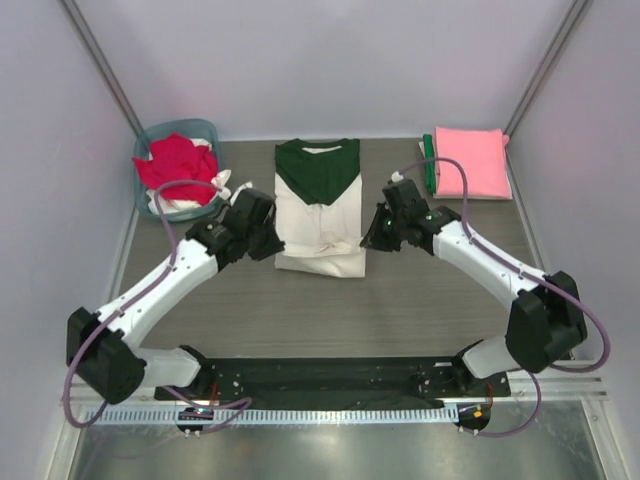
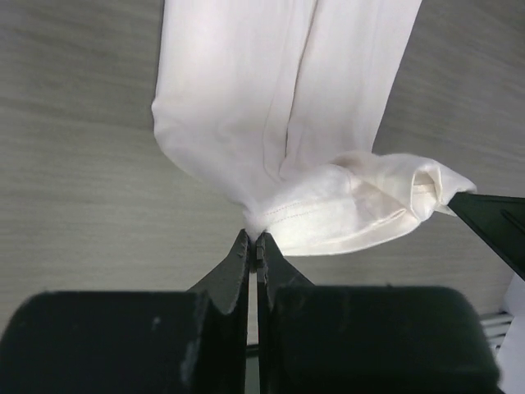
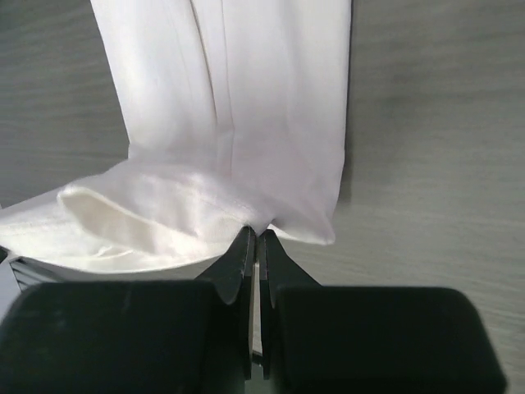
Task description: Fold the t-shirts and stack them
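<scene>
The hem corner goes outward over the shirt's body in my right gripper next, since only the near end curls over. My right gripper then releases it by the dark green shoulders.
The cream t-shirt with dark green shoulders (image 1: 318, 205) lies lengthwise in the middle of the table, its sides folded in. My left gripper (image 1: 272, 240) is shut on the shirt's lower left hem corner (image 2: 256, 220). My right gripper (image 1: 372, 237) is shut on the lower right hem corner (image 3: 261, 220). Both hold the hem lifted and curling over the shirt's body. A folded pink shirt (image 1: 472, 161) lies on a folded green one (image 1: 429, 165) at the back right. Red (image 1: 176, 165) and white (image 1: 222, 183) shirts sit in the basket.
A round teal basket (image 1: 150, 138) stands at the back left, close to my left arm. Grey walls enclose the table on three sides. A black base plate (image 1: 330, 378) runs along the near edge.
</scene>
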Motion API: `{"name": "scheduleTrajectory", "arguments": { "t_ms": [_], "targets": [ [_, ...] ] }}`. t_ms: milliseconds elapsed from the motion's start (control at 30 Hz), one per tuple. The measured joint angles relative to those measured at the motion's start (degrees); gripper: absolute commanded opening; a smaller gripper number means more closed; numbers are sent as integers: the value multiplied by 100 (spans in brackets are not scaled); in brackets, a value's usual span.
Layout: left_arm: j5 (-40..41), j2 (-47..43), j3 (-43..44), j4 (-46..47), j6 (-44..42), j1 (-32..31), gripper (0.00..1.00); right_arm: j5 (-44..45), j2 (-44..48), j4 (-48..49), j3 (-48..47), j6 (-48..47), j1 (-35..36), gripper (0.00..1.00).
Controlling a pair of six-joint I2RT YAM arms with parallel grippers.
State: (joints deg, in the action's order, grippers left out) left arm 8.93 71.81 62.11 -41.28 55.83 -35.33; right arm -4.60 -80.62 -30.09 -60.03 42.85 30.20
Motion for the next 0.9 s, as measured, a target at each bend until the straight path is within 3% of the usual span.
{"name": "scheduleTrajectory", "arguments": {
  "t_ms": [400, 900],
  "targets": [
    [-369, 2002, 1746, 48, -903, 962, 0, -262, -1823, -140, -1888, -769, -636, 1],
    [-772, 3543, 2579, 188, -1285, 1565, 0, -634, -3497, -208, -3239, -1224, -977, 1]
  ]
}}
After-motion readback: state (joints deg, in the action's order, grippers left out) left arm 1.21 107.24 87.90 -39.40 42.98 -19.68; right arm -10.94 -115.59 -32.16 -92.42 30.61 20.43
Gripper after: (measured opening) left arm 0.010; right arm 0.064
